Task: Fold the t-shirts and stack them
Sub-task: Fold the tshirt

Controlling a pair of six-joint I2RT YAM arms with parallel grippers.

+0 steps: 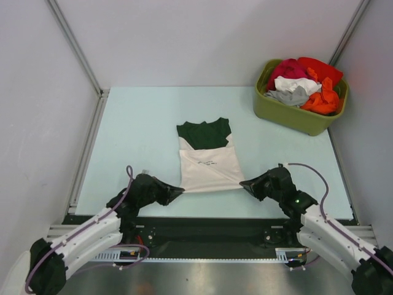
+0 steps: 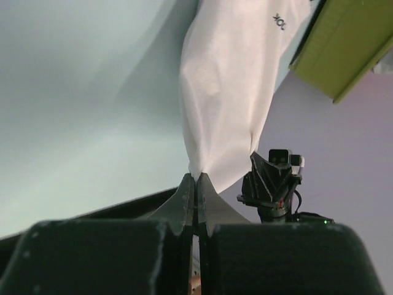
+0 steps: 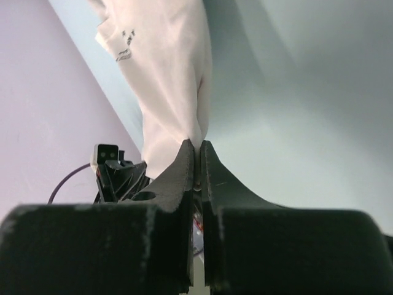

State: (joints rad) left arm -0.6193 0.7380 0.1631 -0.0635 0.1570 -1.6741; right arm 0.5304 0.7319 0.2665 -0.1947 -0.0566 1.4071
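Observation:
I should next carry the cream corner outward with my right gripper onto the shirt's green far corner (image 1: 225, 121) by the tub, which lies outward, so that it covers the exposed green, and then let go.
A cream-white t-shirt (image 1: 210, 167) with small black lettering lies partly folded in the middle of the table, its upper part dark green. My left gripper (image 1: 182, 190) is shut on the cream shirt's near left corner; the cloth (image 2: 227, 92) runs up from the closed fingertips (image 2: 187, 184). My right gripper (image 1: 242, 183) is shut on the near right corner; the cloth (image 3: 172, 80) rises from its fingertips (image 3: 184, 150). Each wrist view shows the other gripper beyond the cloth.
An olive-green plastic tub (image 1: 293, 114) stands at the back right, filled with red, white, grey and orange garments (image 1: 305, 83). It also shows in the left wrist view (image 2: 344, 49). Metal rails edge the table at left (image 1: 83, 160) and front.

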